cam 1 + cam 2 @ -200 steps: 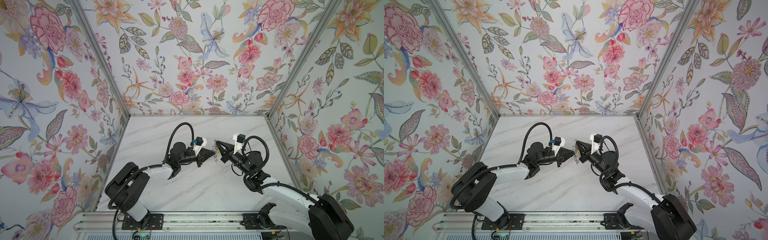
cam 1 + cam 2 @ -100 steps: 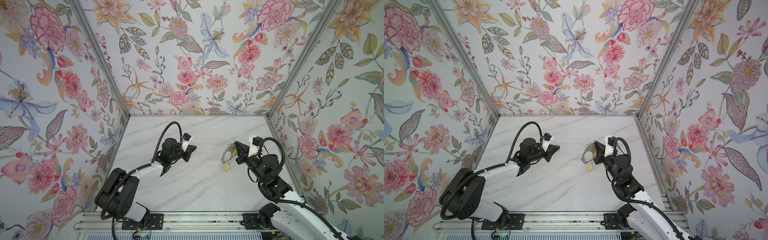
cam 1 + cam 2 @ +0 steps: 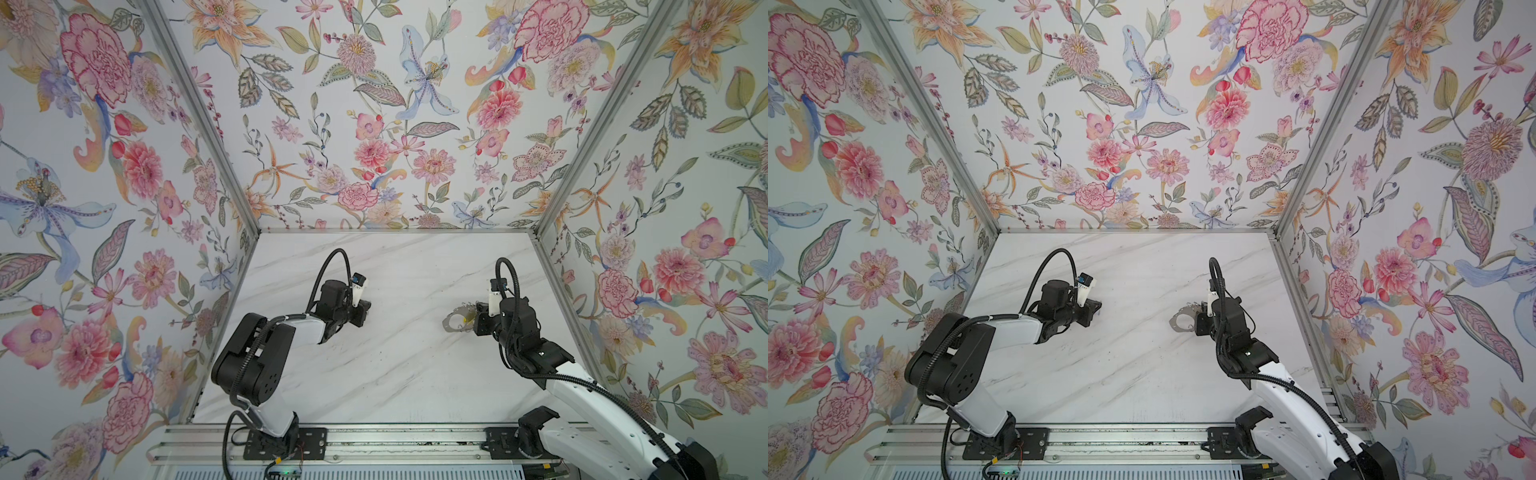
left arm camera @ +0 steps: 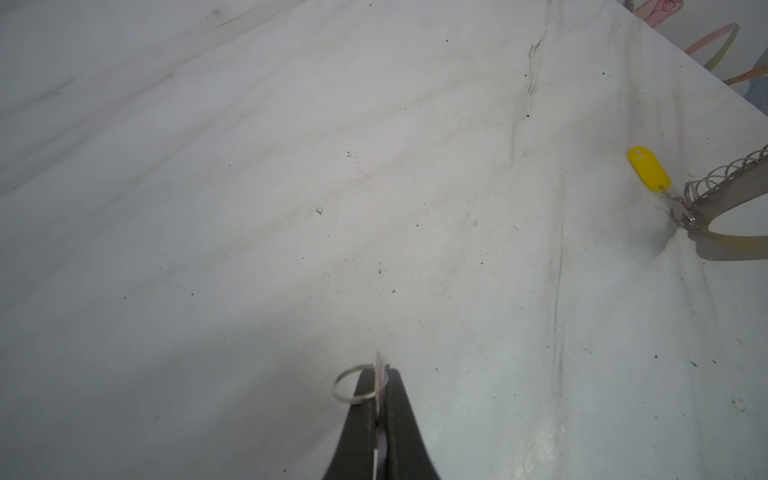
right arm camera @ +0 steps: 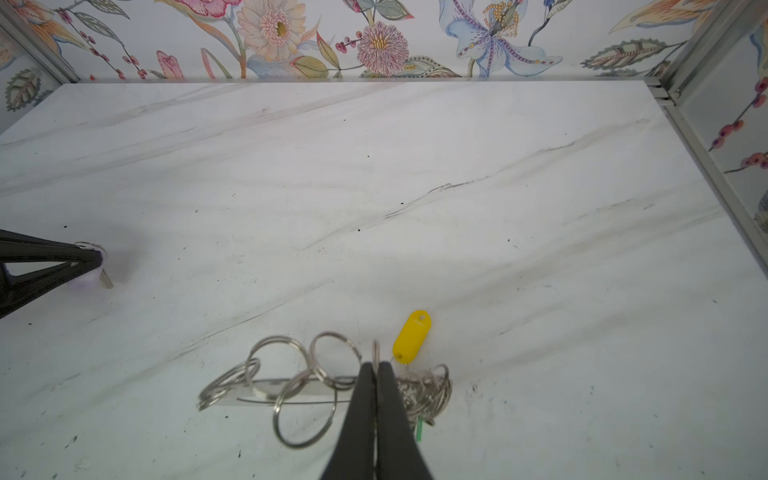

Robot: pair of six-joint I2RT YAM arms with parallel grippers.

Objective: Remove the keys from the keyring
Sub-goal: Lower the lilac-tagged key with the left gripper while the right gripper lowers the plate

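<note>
The lilac-tagged key [image 5: 104, 277] already hangs clear of the keyring, so the robot's left gripper should next go down toward the bare marble beneath it and let go of that key there.
In both top views my arms are apart over the white marble table [image 3: 395, 374]. My left gripper [image 3: 365, 309] [image 3: 1096, 307] [image 4: 380, 374] is shut on a lilac-tagged key [image 5: 104, 277] with one small wire ring [image 4: 357, 384]. The key hangs just above the table. My right gripper [image 3: 473, 320] [image 3: 1198, 320] [image 5: 376, 368] is shut on the edge of the keyring [image 3: 455, 322] [image 3: 1179, 322] [image 5: 245, 397] [image 4: 723, 251], which is held tilted just above the table. A yellow-tagged key [image 5: 411, 336] [image 4: 648, 168] lies against it. A sliver of a green tag [image 5: 419, 430] shows beside the fingers.
Flowered walls close the table at the back and on both sides; the right wall's metal rail [image 5: 706, 166] runs near my right arm. Bare marble lies between the two grippers. The mounting rail [image 3: 374, 440] runs along the front edge.
The grippers were together at the middle over the keyring. They have pulled apart: the left went left with the lilac key, the right went right and down with the keyring.
</note>
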